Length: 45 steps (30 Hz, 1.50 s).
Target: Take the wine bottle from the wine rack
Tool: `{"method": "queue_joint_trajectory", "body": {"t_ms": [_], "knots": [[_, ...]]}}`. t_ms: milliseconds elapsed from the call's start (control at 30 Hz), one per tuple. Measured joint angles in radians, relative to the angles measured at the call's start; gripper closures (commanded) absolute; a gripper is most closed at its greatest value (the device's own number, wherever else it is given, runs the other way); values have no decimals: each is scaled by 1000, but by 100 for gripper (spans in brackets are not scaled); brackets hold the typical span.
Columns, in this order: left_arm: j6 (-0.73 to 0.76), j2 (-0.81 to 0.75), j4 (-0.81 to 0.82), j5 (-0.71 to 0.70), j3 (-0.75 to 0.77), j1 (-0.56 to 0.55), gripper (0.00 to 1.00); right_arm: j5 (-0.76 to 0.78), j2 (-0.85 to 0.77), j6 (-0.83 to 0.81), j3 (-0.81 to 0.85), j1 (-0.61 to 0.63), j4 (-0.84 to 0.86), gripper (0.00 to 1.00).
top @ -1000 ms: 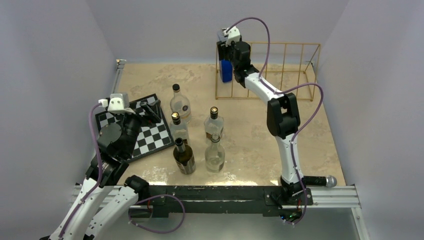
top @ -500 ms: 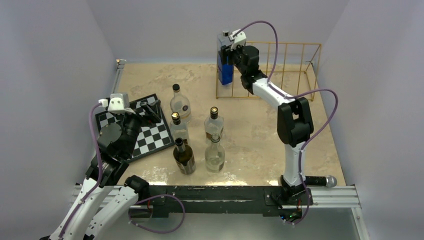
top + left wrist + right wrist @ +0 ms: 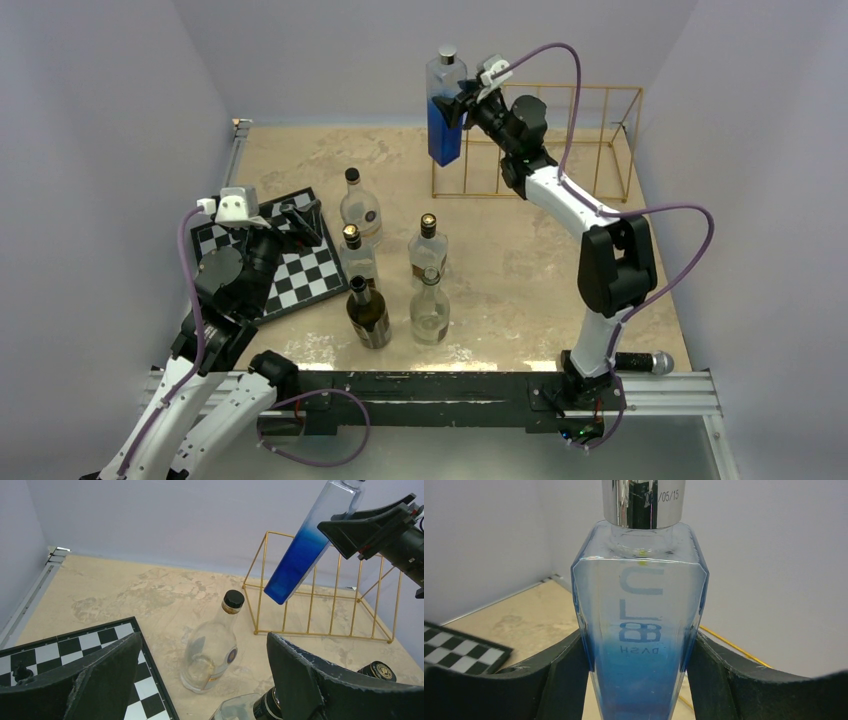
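Observation:
The right gripper draws back and down next and releases the square blue bottle [image 3: 443, 112] on the bare tabletop [image 3: 401, 234] beside the round clear bottle.
The bottle [image 3: 443, 112] is a tall, square-sided clear glass one, blue in its lower half, with a silver cap. My right gripper [image 3: 462, 103] is shut on it and holds it upright in the air above the left end of the gold wire wine rack [image 3: 575, 145]. Both fingers press its sides in the right wrist view, around the bottle [image 3: 642, 645]. From the left wrist the bottle [image 3: 305, 550] hangs clear above the rack [image 3: 320, 605]. My left gripper [image 3: 300, 218] stands open over the checkerboard, nothing between its fingers [image 3: 320, 680].
Several other bottles stand in a cluster mid-table: a round clear one [image 3: 359, 206], a dark one [image 3: 368, 314] and others [image 3: 428, 250]. A black-and-white checkerboard [image 3: 300, 275] lies at the left. Walls close in the table on three sides.
My right gripper has lifted the blue bottle up out of the left end of the rack and tipped it more upright. The left arm has not moved.

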Motion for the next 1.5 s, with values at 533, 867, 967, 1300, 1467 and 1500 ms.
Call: {"method": "queue_joint_trajectory", "body": {"t_ms": [533,867,967,1300,1467,1500], "knots": [[4,-1,0,3,0,0,1,-472,-12,301,-181,18,212,100],[4,-1,0,3,0,0,1,-636,-10,378,-283,34,404,100],[4,-1,0,3,0,0,1,-670,-10,367,-302,34,426,100],[4,0,0,7,0,0,1,-738,55,356,-337,34,489,100],[4,0,0,8,0,0,1,-744,93,351,-349,34,515,100],[4,0,0,8,0,0,1,-745,95,351,-354,34,524,100]]}}
